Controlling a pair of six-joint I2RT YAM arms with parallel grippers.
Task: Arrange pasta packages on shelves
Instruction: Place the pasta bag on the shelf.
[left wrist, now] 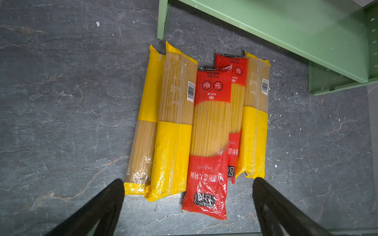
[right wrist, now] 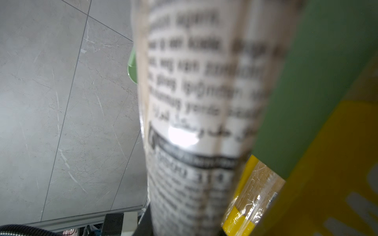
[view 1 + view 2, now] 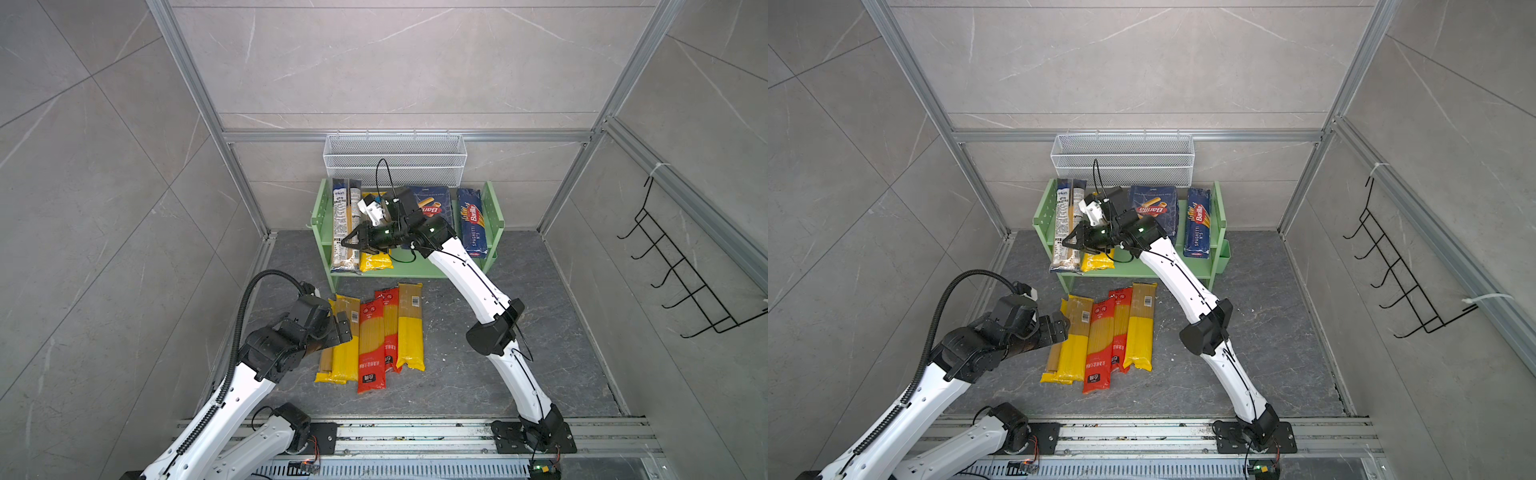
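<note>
I should move the clear bag outward over the top board (image 2: 293, 94) with my right gripper and let it go next to the yellow pack, because the near end of the bag sticks out over the front edge of the board.
Several long yellow and red spaghetti packs (image 3: 371, 345) (image 1: 210, 126) lie side by side on the dark floor in front of the green shelves (image 3: 494, 216). My left gripper (image 3: 338, 328) (image 1: 188, 180) hovers open over their near ends, holding nothing. On the top board lie a clear brownish-labelled bag (image 3: 345, 208) (image 2: 194, 102), a yellow pack (image 3: 376, 262), a wide blue Barilla pack (image 3: 434, 203) and a narrow blue one (image 3: 473, 224). My right gripper (image 3: 351, 242) reaches across the clear bag and is shut on it. In the right wrist view that bag hides its fingers.
A white wire mesh basket (image 3: 395, 158) hangs on the back wall just above the shelves. A black wire hook rack (image 3: 681, 270) is fixed to the right wall. Metal rails (image 3: 415, 432) with the arm bases run along the front edge.
</note>
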